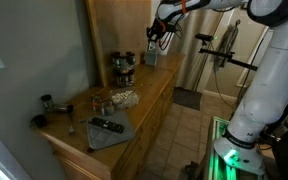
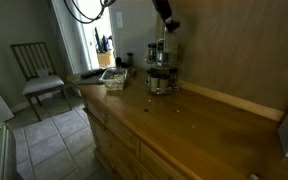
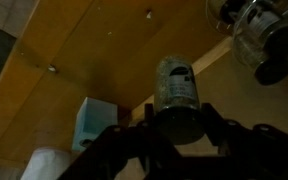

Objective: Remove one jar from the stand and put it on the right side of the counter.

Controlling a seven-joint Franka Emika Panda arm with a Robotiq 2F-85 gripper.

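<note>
The bare counter beside the stand has free space, so I need to lower the jar there next with my gripper, past the stand and away from the clear box.
The stand [image 2: 160,79] is a small round shiny metal rack of little spice jars on the counter [image 2: 184,130]; it also shows in an exterior view [image 1: 123,69] and at the upper right of the wrist view [image 3: 256,35]. My gripper [image 3: 176,118] is shut on a small jar [image 3: 175,88] with a pale label, held in the air above the counter, beside the stand. In both exterior views the gripper [image 1: 158,38] [image 2: 167,24] hangs above the counter with the jar [image 2: 163,48] below it.
A clear box of items [image 2: 112,76] and a pale blue box [image 3: 87,122] lie on the counter. A grey mat with a remote [image 1: 108,127], small jars [image 1: 101,102] and a dark cup-like item [image 1: 47,102] lie at the near end. A tall wooden panel [image 1: 119,25] stands behind the stand. A chair [image 2: 36,70] stands on the floor.
</note>
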